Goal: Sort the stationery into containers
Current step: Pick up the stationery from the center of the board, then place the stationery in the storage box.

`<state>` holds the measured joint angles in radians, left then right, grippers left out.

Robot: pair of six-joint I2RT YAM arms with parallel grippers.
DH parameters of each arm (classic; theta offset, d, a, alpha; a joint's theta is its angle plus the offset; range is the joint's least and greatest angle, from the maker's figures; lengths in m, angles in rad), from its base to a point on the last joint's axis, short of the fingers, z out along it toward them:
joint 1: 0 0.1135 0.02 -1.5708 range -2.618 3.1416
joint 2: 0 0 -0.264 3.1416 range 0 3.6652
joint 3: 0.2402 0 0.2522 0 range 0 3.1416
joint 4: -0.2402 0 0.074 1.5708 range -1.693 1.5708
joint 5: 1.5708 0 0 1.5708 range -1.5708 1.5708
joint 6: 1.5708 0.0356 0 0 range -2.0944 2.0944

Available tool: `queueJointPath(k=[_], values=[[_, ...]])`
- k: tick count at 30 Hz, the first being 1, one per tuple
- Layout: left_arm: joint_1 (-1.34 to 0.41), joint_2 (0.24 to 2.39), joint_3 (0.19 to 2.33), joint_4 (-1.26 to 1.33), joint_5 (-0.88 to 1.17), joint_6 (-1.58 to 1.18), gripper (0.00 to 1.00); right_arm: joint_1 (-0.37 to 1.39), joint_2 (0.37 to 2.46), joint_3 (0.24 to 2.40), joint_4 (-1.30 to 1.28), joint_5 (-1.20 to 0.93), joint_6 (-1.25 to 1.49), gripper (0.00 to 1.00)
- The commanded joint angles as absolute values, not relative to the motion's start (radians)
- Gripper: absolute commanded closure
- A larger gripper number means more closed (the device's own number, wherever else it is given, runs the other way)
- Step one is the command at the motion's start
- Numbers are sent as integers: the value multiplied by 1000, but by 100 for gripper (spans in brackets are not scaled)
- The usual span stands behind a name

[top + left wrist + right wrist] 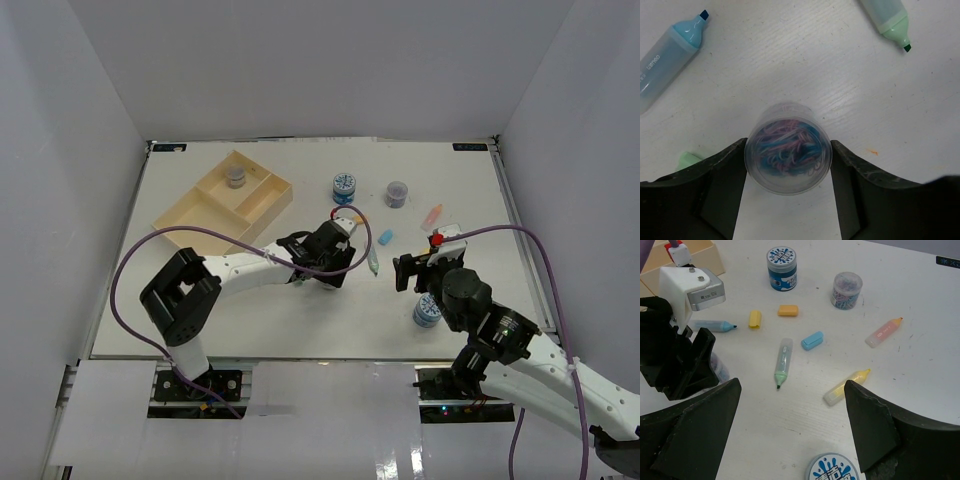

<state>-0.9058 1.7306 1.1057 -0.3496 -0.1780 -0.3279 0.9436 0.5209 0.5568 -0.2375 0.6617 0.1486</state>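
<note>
Next I should lift my left gripper outward, then lower its clear tub beside the tray's other clear tub, then release it, since that lies to the gripper's left in the top view.
My left gripper [322, 268] is shut on a clear tub, a round pot of coloured clips [788, 145], with a finger touching each side, low over the table. That pot also shows in the right wrist view [720, 367]. My right gripper [792, 430] is open and empty above a blue-and-white tub [834, 469]. The pale-wood tray [200, 215] lies at the far left with one clear tub [236, 178] in a small compartment. Another blue-and-white tub [344, 187] and a clear tub [397, 194] stand at the back.
Loose on the table lie a green stick [783, 362], a blue stick [715, 326], a yellow stick [847, 386] and a pink-orange stick [883, 332]. Yellow [755, 319], orange [788, 310] and blue [812, 340] stubs lie among them. A green stub [687, 160] lies by my left finger.
</note>
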Motion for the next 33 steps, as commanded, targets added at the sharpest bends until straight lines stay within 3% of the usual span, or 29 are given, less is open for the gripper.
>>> queueJointPath(k=[1,3,6,12,19,25,33], values=[[-910,1729,1146,-362,-204,-339,31,943,518,549,-213,698,149,10],[-910,1727,1155,-370,-212,-348,44,943,512,546,-212,699,149,10],[-910,1718,1184,-399,-236,-353,51,943,505,545,-210,701,150,10],[-858,1706,1363,-535,-359,-321,51,942,514,546,-212,698,144,10],[-541,1710,1554,-571,-347,-282,50,942,540,540,-206,675,149,10],[-330,1836,1733,-584,-328,-265,49,943,560,529,-196,652,152,10],[-181,1982,1835,-586,-304,-267,48,943,568,518,-187,641,146,10]])
